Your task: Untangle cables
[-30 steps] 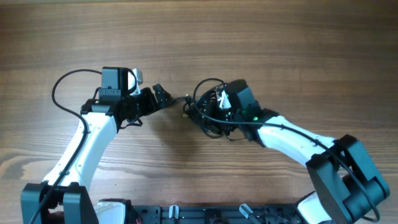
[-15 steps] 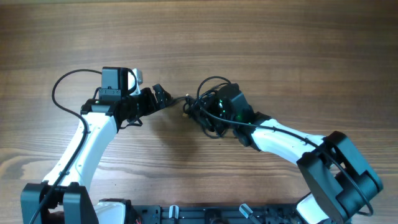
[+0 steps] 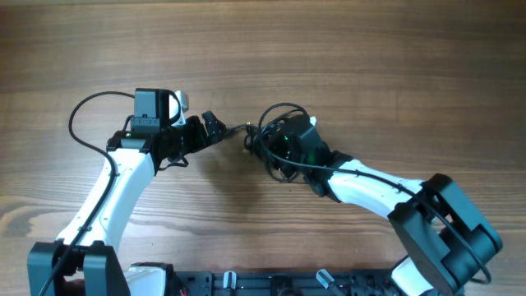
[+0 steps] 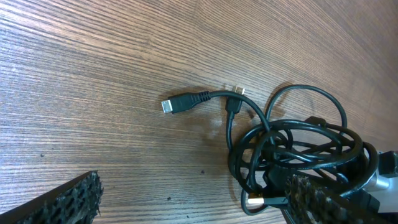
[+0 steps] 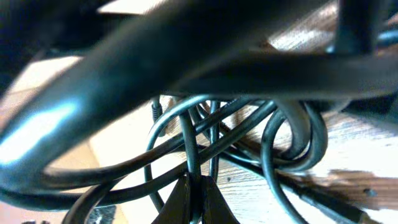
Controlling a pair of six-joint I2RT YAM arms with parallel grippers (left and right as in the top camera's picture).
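Observation:
I will move my right gripper to the right in the overhead view, over the bare wood point(image 3: 360, 127) next to the bundle. I will let go of the piece of cable there, because other loops cross it.
The cables point(image 3: 274, 136) lie as a tight black bundle of loops at the table's middle. In the left wrist view the cables point(image 4: 292, 146) send one free end with a plug point(image 4: 176, 104) out to the left. My left gripper point(image 3: 215, 127) sits just left of the bundle, open, with nothing between its fingers point(image 4: 73, 200). My right gripper point(image 3: 285, 145) is buried in the bundle from the right. In the right wrist view its jaws are shut on one thin strand point(image 5: 189, 146), pinched at the tips of the right gripper point(image 5: 194, 194), with other loops crossing close in front.
The table is bare wood point(image 3: 345, 57) on all sides of the bundle. The left arm's own thick wire point(image 3: 82, 115) loops out to the left. A black rail point(image 3: 263, 284) runs along the front edge.
My right gripper has pushed a little left, deeper into the bundle, and has shut on a strand. The left arm has not moved.

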